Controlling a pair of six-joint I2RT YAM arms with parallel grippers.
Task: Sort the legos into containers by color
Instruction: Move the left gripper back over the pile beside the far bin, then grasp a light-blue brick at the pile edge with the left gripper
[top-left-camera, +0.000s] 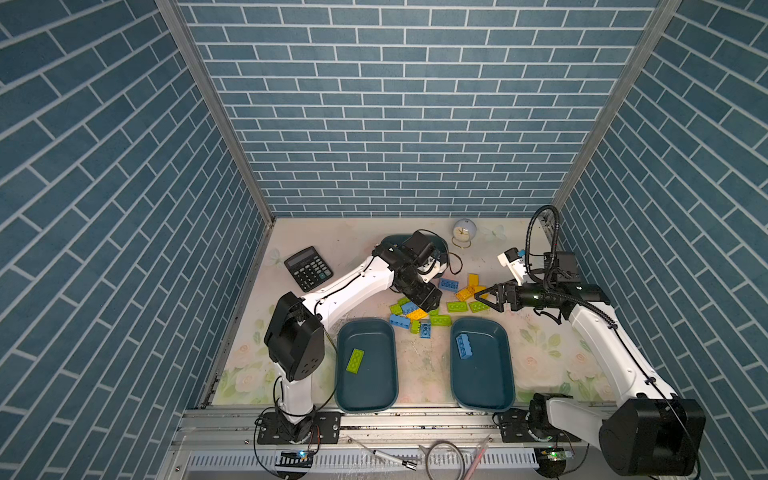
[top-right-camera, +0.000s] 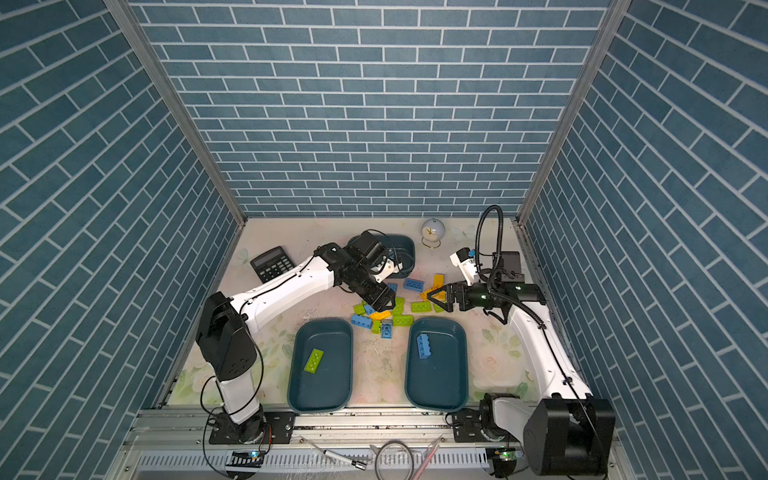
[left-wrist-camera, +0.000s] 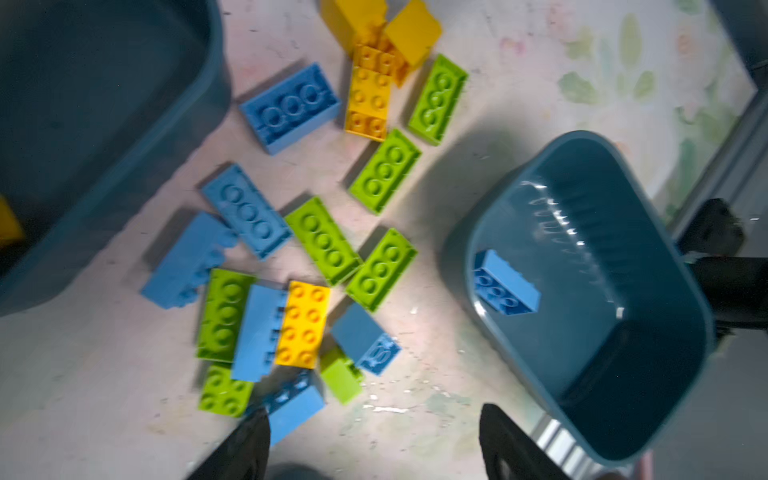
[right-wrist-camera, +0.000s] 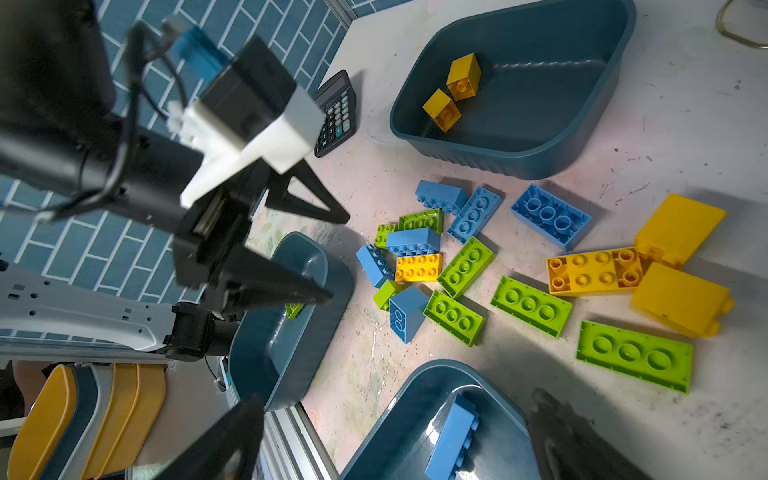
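The light blue lego by the back tub (left-wrist-camera: 187, 261) lies on its side, so my left gripper will next turn and lower outward, its fingers on both sides of the lego's narrow width.
Loose legos in green, blue and yellow lie mid-table, such as a blue one (top-left-camera: 449, 284) and a yellow cluster (right-wrist-camera: 594, 270). My left gripper (top-left-camera: 424, 297) hangs open just above the pile (left-wrist-camera: 307, 324), its jaws (left-wrist-camera: 374, 440) wide apart with nothing between them. My right gripper (top-left-camera: 484, 300) is open beside the yellow cluster, holding nothing (right-wrist-camera: 399, 436). Of the containers, the front left tub (top-left-camera: 374, 386) holds a green brick (top-left-camera: 355, 360). The front right tub (top-left-camera: 486, 386) holds a blue brick (top-left-camera: 464, 345). The back tub (right-wrist-camera: 540, 104), half hidden by the left arm in both top views, holds two yellow bricks (right-wrist-camera: 463, 77).
A black calculator (top-left-camera: 308, 268) lies at the back left. A small round clock (top-left-camera: 462, 232) stands near the back wall. A coiled cable (top-left-camera: 444, 457) and pens rest on the front rail. Brick-patterned walls close in three sides.
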